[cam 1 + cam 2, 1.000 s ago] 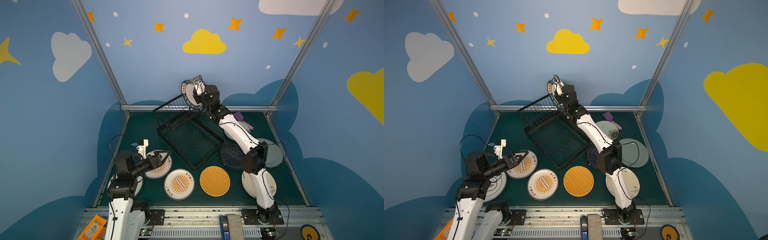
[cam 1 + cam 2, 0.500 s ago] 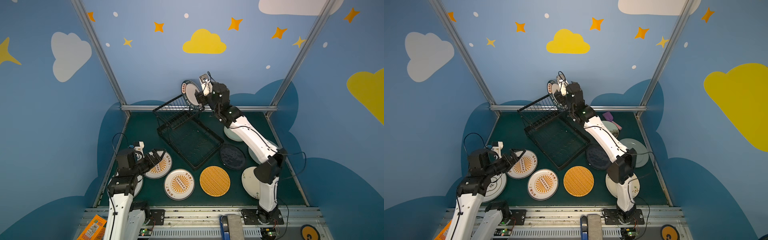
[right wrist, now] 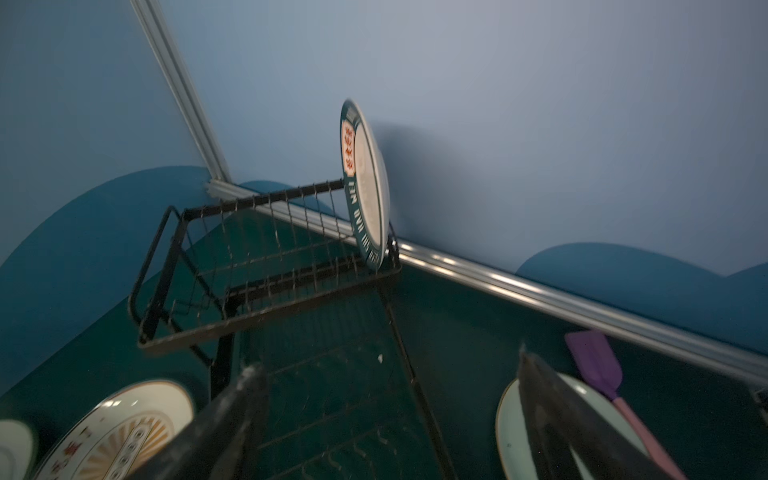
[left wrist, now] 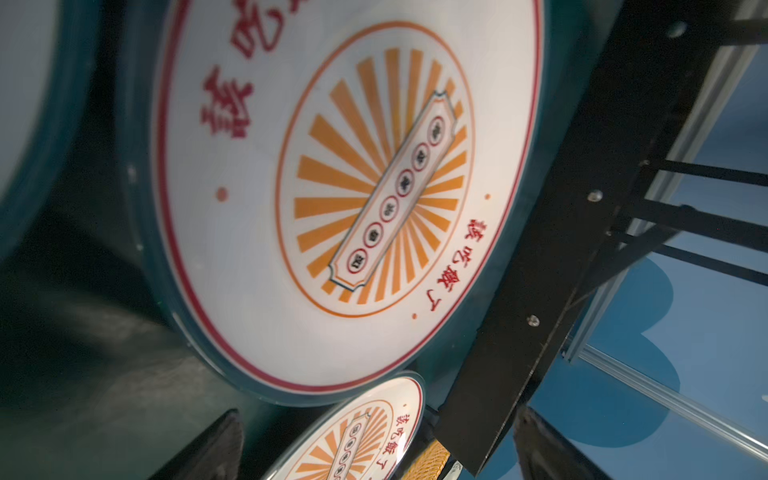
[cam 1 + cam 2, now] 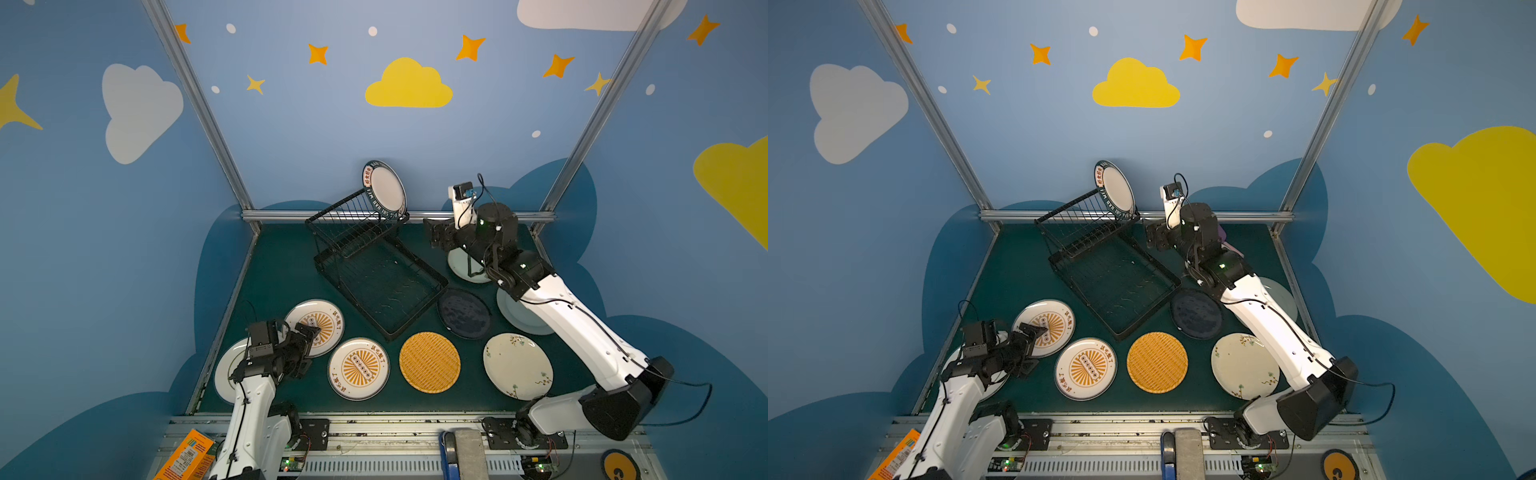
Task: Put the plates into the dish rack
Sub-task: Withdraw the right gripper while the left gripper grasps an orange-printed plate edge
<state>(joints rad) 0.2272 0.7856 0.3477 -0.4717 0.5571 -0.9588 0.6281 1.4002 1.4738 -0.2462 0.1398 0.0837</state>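
Observation:
Next, my open left gripper should lower its fingers around the near rim of the far sunburst plate (image 5: 320, 355) (image 4: 228, 369), which sits below, because the plate lies flat.
The black wire dish rack (image 5: 374, 270) (image 5: 1108, 270) stands mid-table. One white plate with a lettered rim (image 5: 384, 189) (image 3: 365, 183) stands upright at the right end of its upper tier. My right gripper (image 5: 430, 236) (image 3: 388, 370) hangs open and empty to the right of the rack, apart from that plate. My left gripper (image 5: 309, 349) (image 4: 376, 419) is open, low over a sunburst plate (image 5: 328, 322) (image 4: 353, 199). Lying flat are a second sunburst plate (image 5: 358, 368), an orange woven plate (image 5: 429, 361), a navy plate (image 5: 463, 313) and a cream floral plate (image 5: 517, 365).
Two pale green plates (image 5: 519, 320) (image 3: 515, 428) lie partly under the right arm. A purple-and-pink spatula (image 3: 598, 370) lies by the back rail. A white plate (image 5: 226, 370) sits beneath the left arm. The rack's lower tray (image 3: 332, 415) holds nothing.
My right gripper opened, let go of the lettered plate and drew back to the right. The plate stays upright in the upper tier. The left gripper sank toward the sunburst plate.

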